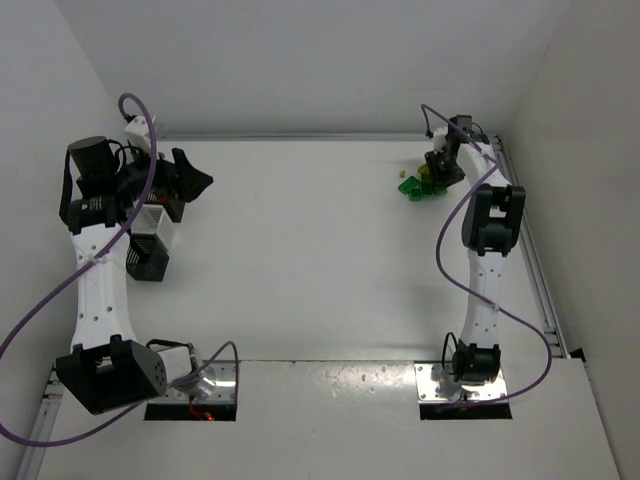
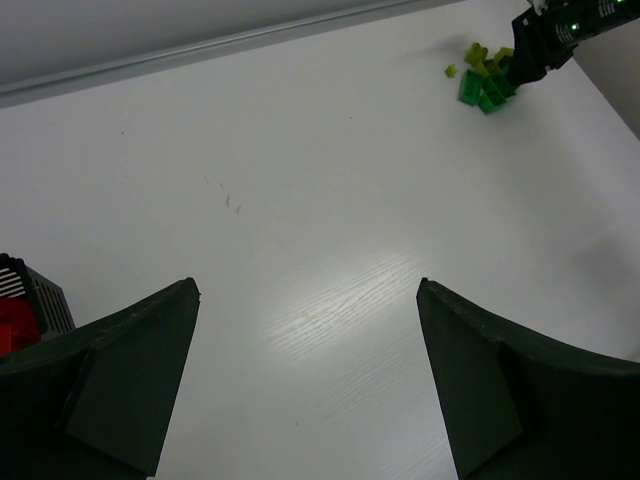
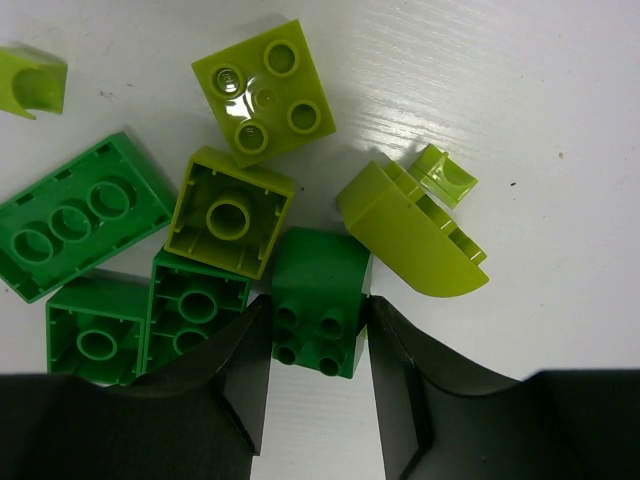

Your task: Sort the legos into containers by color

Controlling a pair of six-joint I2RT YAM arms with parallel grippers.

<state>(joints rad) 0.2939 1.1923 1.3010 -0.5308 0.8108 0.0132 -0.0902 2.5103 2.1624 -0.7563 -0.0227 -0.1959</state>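
Note:
Right of my left gripper in the top view, far from the bins, is my right gripper's dark green brick, so I will swing back and turn toward it.
A pile of legos (image 1: 415,185) lies at the far right of the table. In the right wrist view it holds dark green bricks (image 3: 75,215) and yellow-green bricks (image 3: 265,90). My right gripper (image 3: 318,325) is down on the pile, its fingers pressed on both sides of a dark green brick (image 3: 318,290). My left gripper (image 2: 308,290) is open and empty, held above the table at the far left (image 1: 190,180). Below it stand a white bin (image 1: 155,218) and a black bin (image 1: 147,258). A black bin with red bricks (image 2: 22,305) shows at the left wrist view's edge.
A curved yellow-green piece (image 3: 410,235) and a small yellow-green bit (image 3: 443,175) lie right of the held brick. White walls close the back and the sides. A rail (image 1: 535,260) runs along the right edge. Purple cables hang off both arms.

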